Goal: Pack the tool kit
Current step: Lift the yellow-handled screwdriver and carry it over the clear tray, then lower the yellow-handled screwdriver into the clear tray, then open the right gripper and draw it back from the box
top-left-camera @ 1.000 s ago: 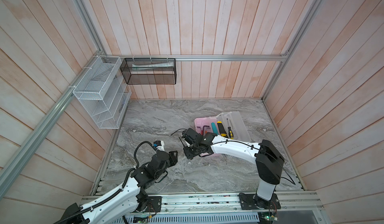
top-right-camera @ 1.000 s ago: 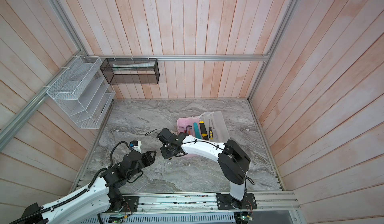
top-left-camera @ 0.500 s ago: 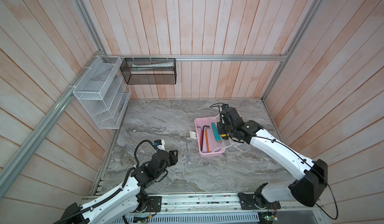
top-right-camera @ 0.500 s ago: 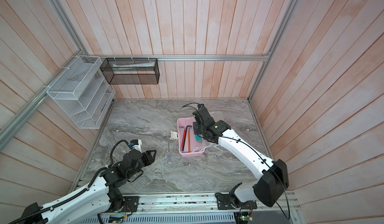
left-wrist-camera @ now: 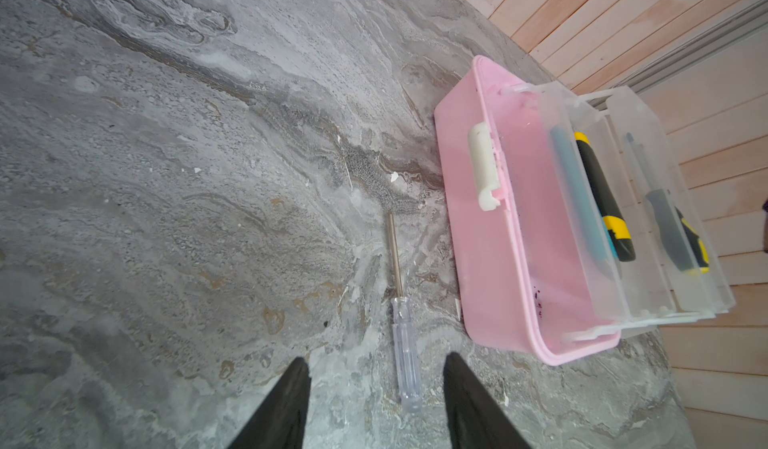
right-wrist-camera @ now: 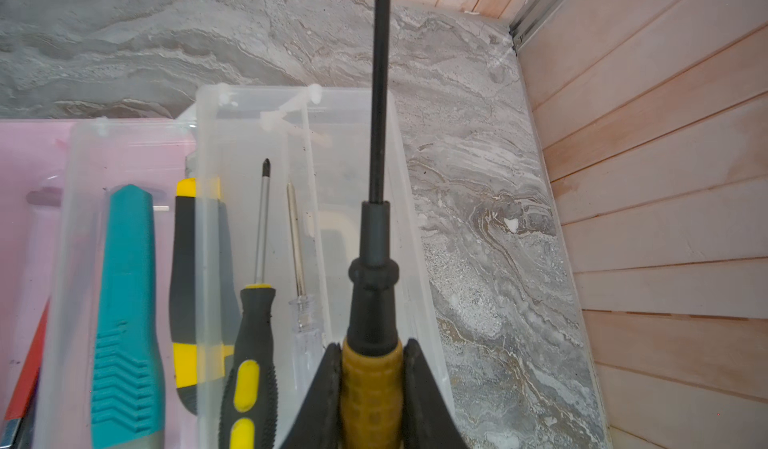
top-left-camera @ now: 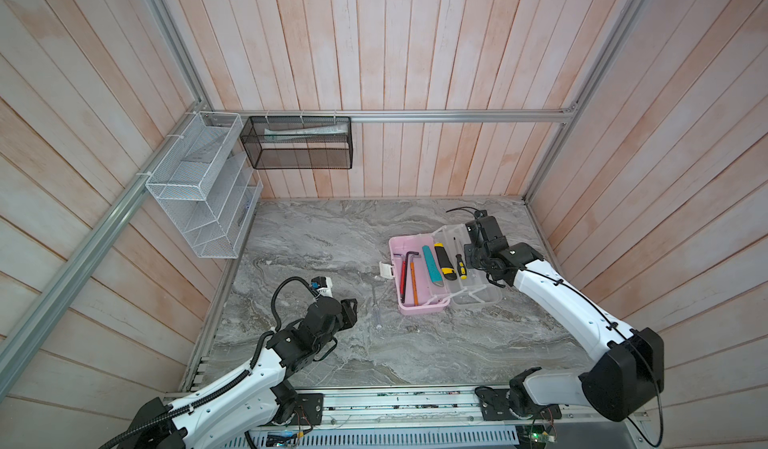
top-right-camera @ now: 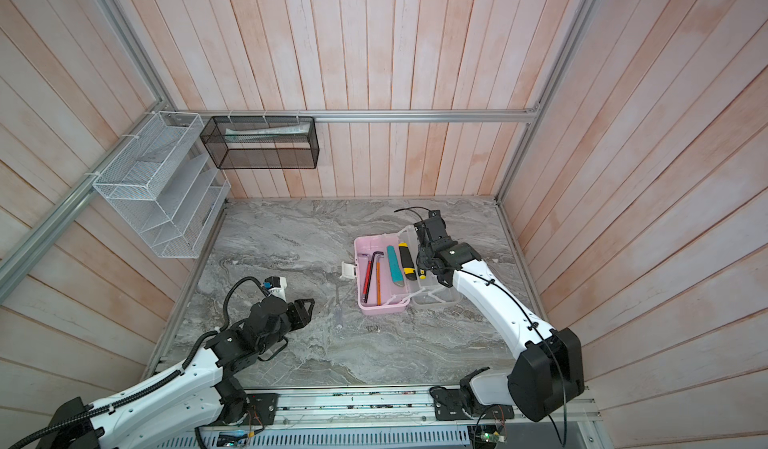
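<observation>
Next, my right gripper lowers into the empty section of the outer clear tray and releases the yellow-handled screwdriver (right-wrist-camera: 372, 384), since that empty section lies below the gripper.
The tool kit (top-left-camera: 419, 309) (top-right-camera: 382, 307) stands open right of the table's middle, a pink case with clear trays folded out to its right. Inside lie hex keys (top-left-camera: 409, 276), a teal knife (top-left-camera: 431, 264), a black-and-yellow knife (top-left-camera: 444, 262) and a black-and-yellow screwdriver (top-left-camera: 460, 266). Above the outer clear tray (right-wrist-camera: 232, 143), my right gripper (top-left-camera: 476, 245) (right-wrist-camera: 371, 343) is shut on a yellow-handled screwdriver (right-wrist-camera: 372, 384) whose black shaft points at the back wall. A clear-handled screwdriver (top-left-camera: 377, 309) (left-wrist-camera: 405, 359) lies on the table left of the case. My left gripper (top-left-camera: 351, 307) (left-wrist-camera: 378, 357) is open just short of its handle.
A white wire rack (top-left-camera: 199, 185) hangs on the left wall and a black mesh basket (top-left-camera: 299, 147) on the back wall. The case's white latch (top-left-camera: 385, 270) juts out to the left. Wooden walls close in right behind the trays.
My right arm has swung from the table left of the case to its back right, over the clear tray. The left arm has moved only slightly.
</observation>
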